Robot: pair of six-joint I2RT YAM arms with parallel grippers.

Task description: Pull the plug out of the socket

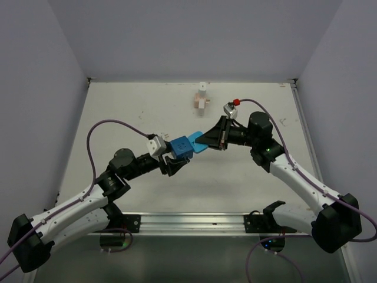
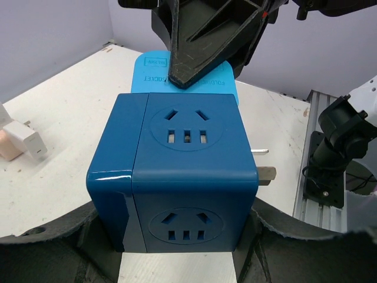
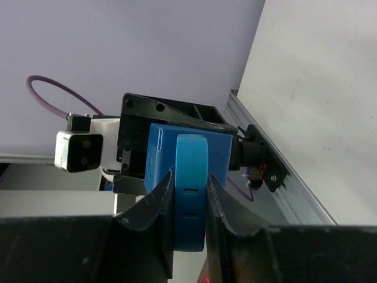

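My right gripper moves away from the cube (image 2: 182, 177) next, then down to release the plug on the tabletop below, since my left gripper holds the cube.
A dark blue cube socket (image 1: 181, 145) hangs above the table's middle, and my left gripper (image 1: 172, 160) is shut on its sides. In the left wrist view the cube (image 2: 182, 177) fills the frame between the black fingers (image 2: 59, 250). A light blue flat plug (image 1: 199, 143) sits against the cube's far face. My right gripper (image 1: 207, 141) is shut on that plug. From the right wrist, both fingers (image 3: 159, 206) press the plug's (image 3: 191, 194) flat sides, with the cube (image 3: 159, 153) right behind it. In the left wrist view the plug (image 2: 147, 73) shows under the right gripper's fingers (image 2: 200, 41).
A small pink and white adapter (image 1: 202, 100) stands at the back of the table, seen also at the left (image 2: 23, 140). Two metal prongs (image 2: 265, 174) stick out of the cube's right side. An aluminium rail (image 1: 188, 221) runs along the near edge.
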